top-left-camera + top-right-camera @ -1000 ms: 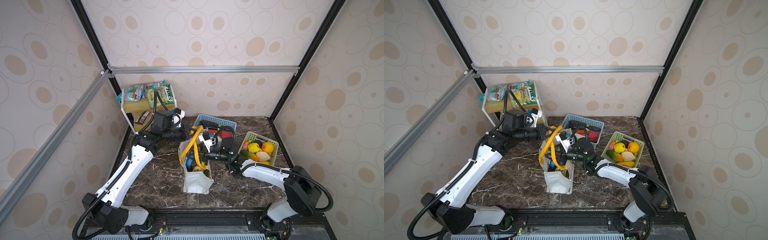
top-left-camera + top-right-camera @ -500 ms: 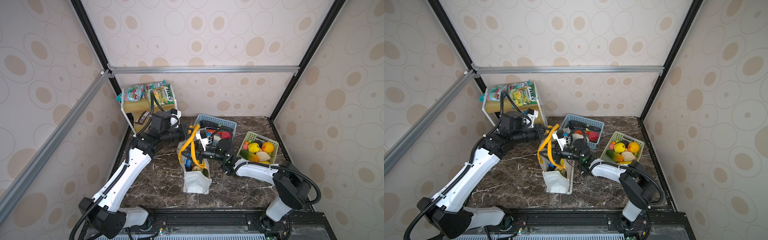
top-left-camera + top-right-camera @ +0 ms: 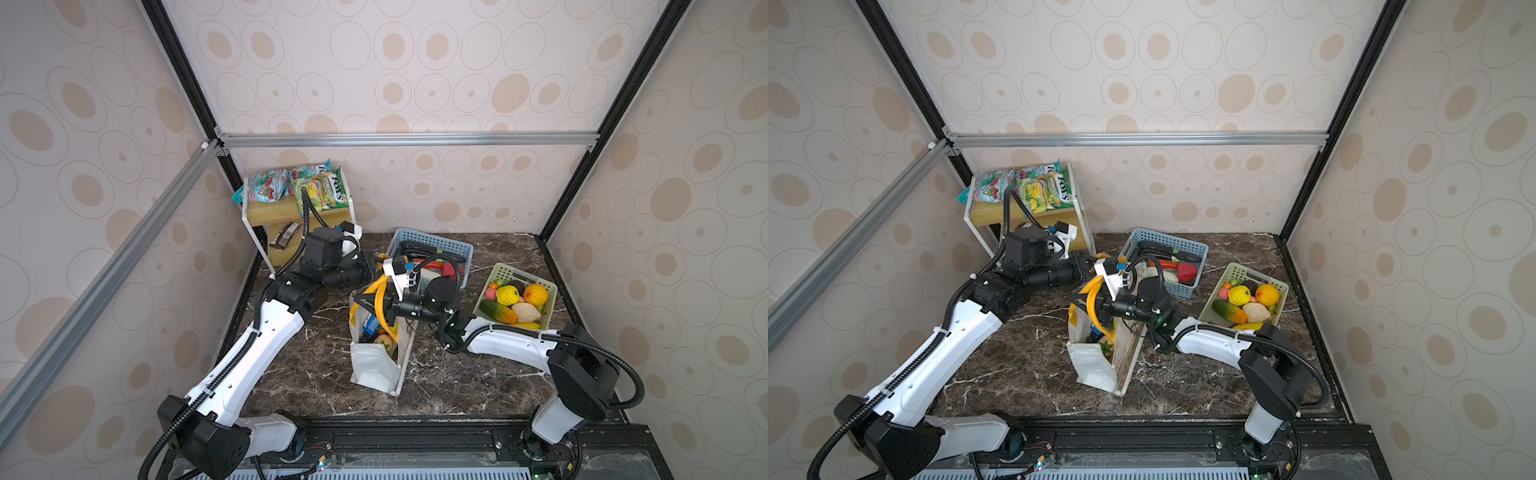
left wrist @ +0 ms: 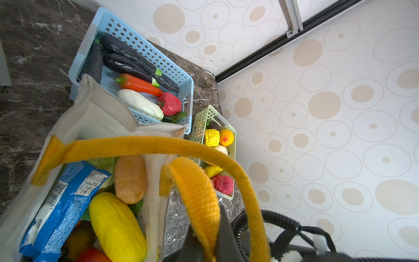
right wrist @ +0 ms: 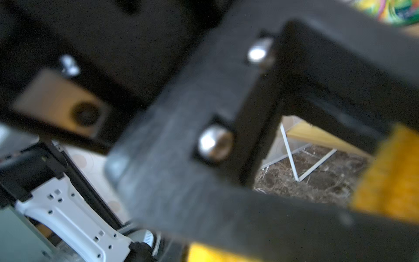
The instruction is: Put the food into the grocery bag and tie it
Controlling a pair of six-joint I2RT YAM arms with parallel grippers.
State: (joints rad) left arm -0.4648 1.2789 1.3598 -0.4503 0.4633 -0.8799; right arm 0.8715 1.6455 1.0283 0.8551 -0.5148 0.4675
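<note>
The robot should next pull its left gripper down toward the bare tabletop beside the bag, away from its right gripper, tighten the handle loops and let go.
The white grocery bag [image 3: 374,370] [image 3: 1092,365] stands open mid-table with its yellow handles [image 4: 145,145] raised. Inside lie food items: a blue packet [image 4: 65,199], a yellow fruit [image 4: 115,226], a brown-orange round one [image 4: 130,179] and a bit of green cabbage [image 4: 102,163]. My left gripper [image 4: 209,236] [image 3: 376,266] is shut on one yellow handle above the bag's far rim. From the right, my right gripper [image 3: 368,305] [image 3: 1088,307] reaches into the handle loops and is shut. Yellow strap [image 5: 208,254] shows at its jaws. The right wrist view is blurred and mostly blocked by the left gripper.
A blue basket [image 3: 453,249] with aubergines, a carrot and a red vegetable sits just behind the bag. To the right stands a green basket [image 3: 505,272] of fruit. A wooden shelf [image 3: 299,216] with snack packs fills the back left corner.
My right gripper has moved left into the handle loops and shut. The left gripper has kept its hold on the handle, shifting only slightly.
</note>
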